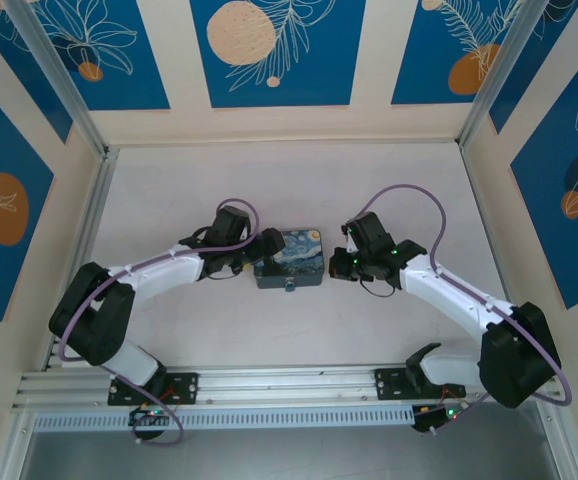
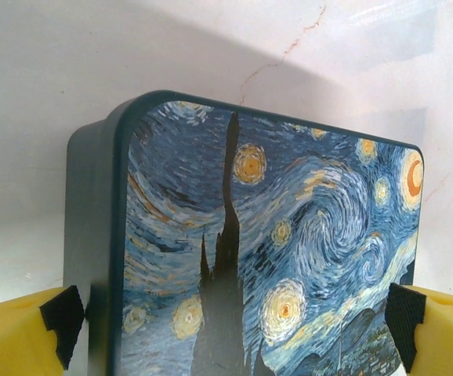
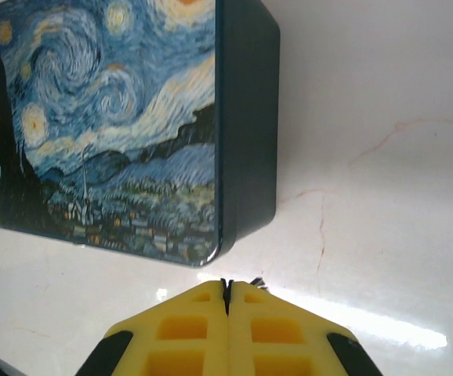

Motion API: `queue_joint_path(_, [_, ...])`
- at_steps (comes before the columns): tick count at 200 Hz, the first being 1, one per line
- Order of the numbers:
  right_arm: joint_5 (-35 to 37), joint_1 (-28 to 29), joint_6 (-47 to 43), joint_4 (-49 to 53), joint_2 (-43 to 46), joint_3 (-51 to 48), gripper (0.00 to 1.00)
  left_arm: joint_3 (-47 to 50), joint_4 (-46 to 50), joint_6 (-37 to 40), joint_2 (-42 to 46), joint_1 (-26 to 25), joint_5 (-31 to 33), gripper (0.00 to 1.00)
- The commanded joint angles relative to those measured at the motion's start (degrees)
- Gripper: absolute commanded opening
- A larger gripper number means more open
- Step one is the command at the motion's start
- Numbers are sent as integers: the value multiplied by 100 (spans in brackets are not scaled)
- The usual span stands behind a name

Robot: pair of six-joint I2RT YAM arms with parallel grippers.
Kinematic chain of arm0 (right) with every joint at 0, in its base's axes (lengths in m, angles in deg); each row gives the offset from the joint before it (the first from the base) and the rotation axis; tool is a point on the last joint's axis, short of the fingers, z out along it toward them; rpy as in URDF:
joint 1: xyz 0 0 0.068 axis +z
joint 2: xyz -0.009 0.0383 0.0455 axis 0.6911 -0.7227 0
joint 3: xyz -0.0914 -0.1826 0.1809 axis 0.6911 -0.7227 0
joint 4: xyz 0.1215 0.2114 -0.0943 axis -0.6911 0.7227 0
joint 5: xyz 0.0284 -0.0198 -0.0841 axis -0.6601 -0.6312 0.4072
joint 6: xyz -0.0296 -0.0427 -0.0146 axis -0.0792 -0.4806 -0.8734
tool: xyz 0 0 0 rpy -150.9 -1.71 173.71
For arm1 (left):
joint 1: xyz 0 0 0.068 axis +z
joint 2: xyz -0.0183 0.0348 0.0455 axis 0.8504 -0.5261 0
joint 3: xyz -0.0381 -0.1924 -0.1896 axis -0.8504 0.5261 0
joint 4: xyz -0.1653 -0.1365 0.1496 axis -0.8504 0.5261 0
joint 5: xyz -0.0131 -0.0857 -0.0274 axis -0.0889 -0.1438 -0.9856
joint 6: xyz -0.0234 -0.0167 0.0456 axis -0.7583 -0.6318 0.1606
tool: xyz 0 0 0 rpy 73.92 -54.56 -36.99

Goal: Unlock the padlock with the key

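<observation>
My right gripper draws back past the tin's near corner next and releases the key there, since the tabletop in front of the tin is bare.
A blue-and-yellow Starry Night tin lies mid-table. A tiny blue padlock hangs at the middle of its near side. My left gripper is open wide at the tin's left end. In the left wrist view its gripper straddles the tin, a black pad at each side. Whether the pads touch it I cannot tell. My right gripper is just right of the tin. Its yellow fingers are shut, with a small dark bit of the key poking out at the tips, near the tin's corner.
The white marbled tabletop is walled on three sides by cream and blue panels. An aluminium rail runs along the near edge under both arm bases. Free room lies behind the tin and in front of it.
</observation>
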Motion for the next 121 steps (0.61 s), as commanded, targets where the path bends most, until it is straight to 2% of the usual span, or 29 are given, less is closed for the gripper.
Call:
queue_joint_path(1, [-112, 184, 238, 123, 337, -145, 0, -142, 248, 149, 66, -52, 271, 100])
queue_joint_path(41, [-239, 694, 594, 67, 723, -259, 0, -35, 996, 411, 937, -41, 721, 100])
queue_joint_path(73, [-234, 1224, 981, -278, 613, -210, 0, 645, 817, -119, 1784, -43, 357, 100])
queue_joint_path(121, [521, 2032, 1281, -302, 74, -343, 0, 1472, 574, -789, 2592, -57, -36, 100])
